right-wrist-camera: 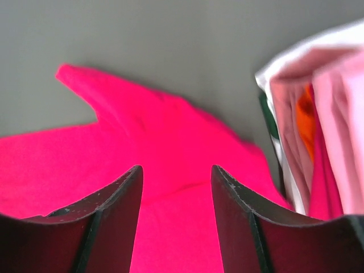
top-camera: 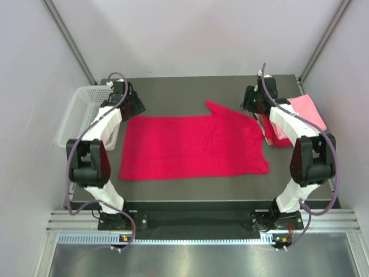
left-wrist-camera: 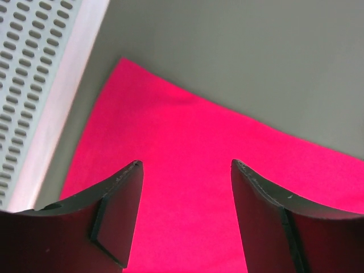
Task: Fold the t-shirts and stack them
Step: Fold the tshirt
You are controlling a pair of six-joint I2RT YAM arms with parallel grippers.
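My open left gripper should move down onto the shirt's edge [top-camera: 136, 118] [left-wrist-camera: 139, 77] beside its back corner by the basket to pinch it, since that corner lies flat and uncovered.
A crimson-magenta t-shirt [top-camera: 193, 147] lies spread flat across the middle of the table, one sleeve pointing to the back. My left gripper [top-camera: 134, 109] hovers open over its back left corner [left-wrist-camera: 187, 148], nothing between the fingers. My right gripper [top-camera: 252, 107] stands open above the shirt's back right part near the sleeve [right-wrist-camera: 170, 142], also holding nothing. A pile of folded t-shirts [top-camera: 297, 118], light pink on top with red under it, sits at the right; in the right wrist view the pile's [right-wrist-camera: 324, 131] pink, orange and red layers show.
A white perforated basket [top-camera: 81, 115] stands at the table's left edge, its wall [left-wrist-camera: 34, 85] close beside the shirt's corner. Grey walls enclose the table on three sides.
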